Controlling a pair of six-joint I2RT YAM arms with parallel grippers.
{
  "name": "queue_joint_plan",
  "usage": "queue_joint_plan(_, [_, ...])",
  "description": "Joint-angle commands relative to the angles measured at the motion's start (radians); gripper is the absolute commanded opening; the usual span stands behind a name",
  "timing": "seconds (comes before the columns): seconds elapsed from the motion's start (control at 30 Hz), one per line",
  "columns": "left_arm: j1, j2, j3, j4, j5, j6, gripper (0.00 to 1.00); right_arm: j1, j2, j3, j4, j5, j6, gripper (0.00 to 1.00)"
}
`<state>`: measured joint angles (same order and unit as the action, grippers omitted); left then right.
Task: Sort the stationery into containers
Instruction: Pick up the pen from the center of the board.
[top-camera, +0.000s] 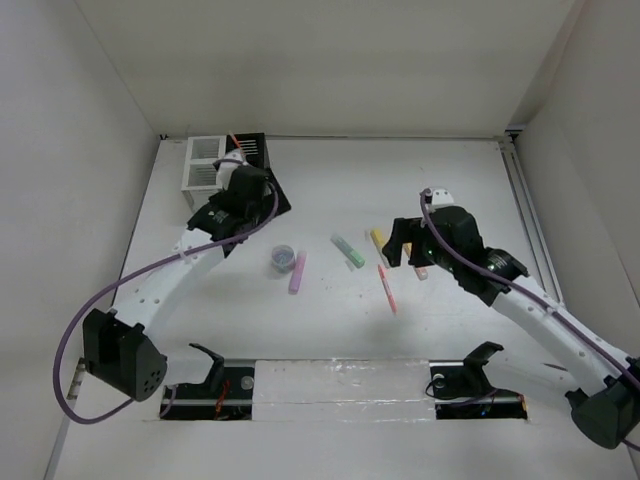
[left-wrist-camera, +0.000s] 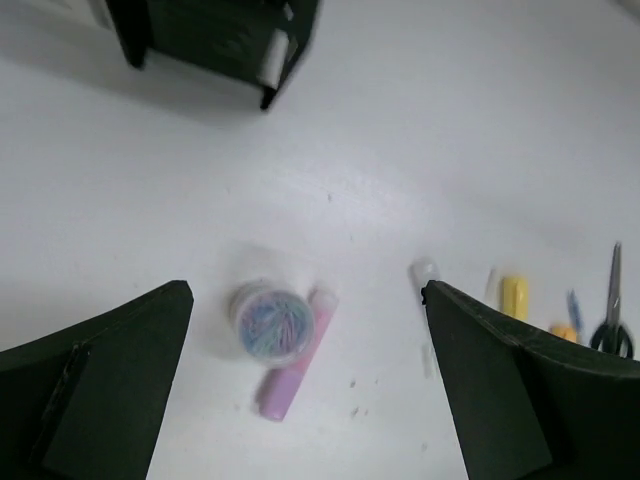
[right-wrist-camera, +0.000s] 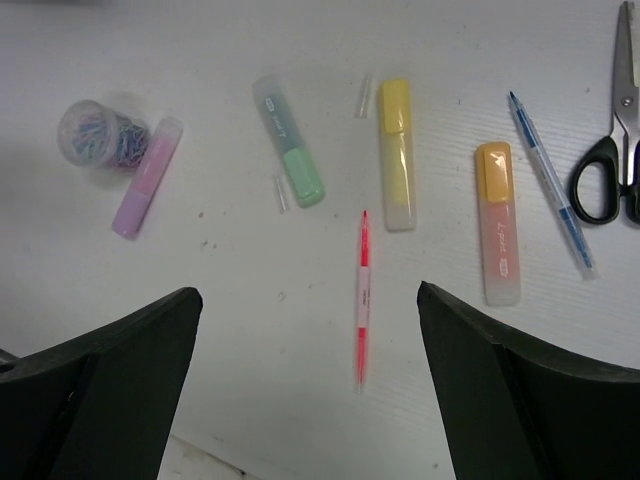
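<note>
My left gripper will next move past the tub and the purple marker, then down onto the pale middle of the red pen (right-wrist-camera: 363, 295), because the table is bare on both sides of the pen.
The white box (top-camera: 203, 160) and black box (top-camera: 272, 196) stand joined at the back left. My left gripper (top-camera: 243, 188) hangs open and empty high beside the black box (left-wrist-camera: 215, 35). Between its fingers, far below, lie the round tub (left-wrist-camera: 270, 320) and the purple marker (left-wrist-camera: 293, 360). My right gripper (top-camera: 410, 250) is open and empty above the red pen (right-wrist-camera: 363, 295). Its view also shows the green marker (right-wrist-camera: 288, 140), yellow marker (right-wrist-camera: 396, 153), orange marker (right-wrist-camera: 497, 220), blue pen (right-wrist-camera: 550, 180), scissors (right-wrist-camera: 612, 150), tub (right-wrist-camera: 95, 132) and purple marker (right-wrist-camera: 147, 177).
A thin orange item (top-camera: 233, 138) sticks out of the black box. White walls close in the table on the left, back and right. The arm bases and a taped strip (top-camera: 340, 385) run along the near edge.
</note>
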<state>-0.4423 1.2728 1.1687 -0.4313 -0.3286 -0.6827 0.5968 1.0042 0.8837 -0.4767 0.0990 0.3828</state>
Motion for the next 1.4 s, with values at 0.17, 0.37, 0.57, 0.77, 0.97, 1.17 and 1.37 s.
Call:
queue_joint_plan(0.17, [-0.441,0.115,0.014,-0.035,-0.150,-0.170,1.00,0.015,-0.237,0.044,-0.163,0.215,0.132,0.98])
queue_joint_plan(0.37, [-0.625,0.281,0.074,-0.014,-0.159,-0.311,1.00,0.015,-0.361,0.213,-0.387,0.523,0.222,0.98])
queue_joint_plan(0.57, [-0.751,0.568,0.337,-0.130,-0.185,-0.405,1.00,0.015,-0.424,0.323,-0.450,0.642,0.240,0.98])
queue_joint_plan(0.77, [-0.776,0.712,0.411,-0.141,-0.145,-0.482,0.97,0.015,-0.418,0.368,-0.471,0.653,0.219,0.98])
queue_joint_plan(0.97, [-0.776,0.844,0.560,-0.242,-0.155,-0.522,0.90,0.015,-0.483,0.318,-0.373,0.555,0.165,0.98])
queue_joint_plan(1.17, [-0.776,0.956,0.666,-0.346,-0.165,-0.548,0.84,0.015,-0.515,0.252,-0.309,0.478,0.146,0.98])
queue_joint_plan(1.37, [-0.776,0.981,0.698,-0.406,-0.184,-0.594,0.70,0.015,-0.515,0.219,-0.258,0.432,0.137,0.98])
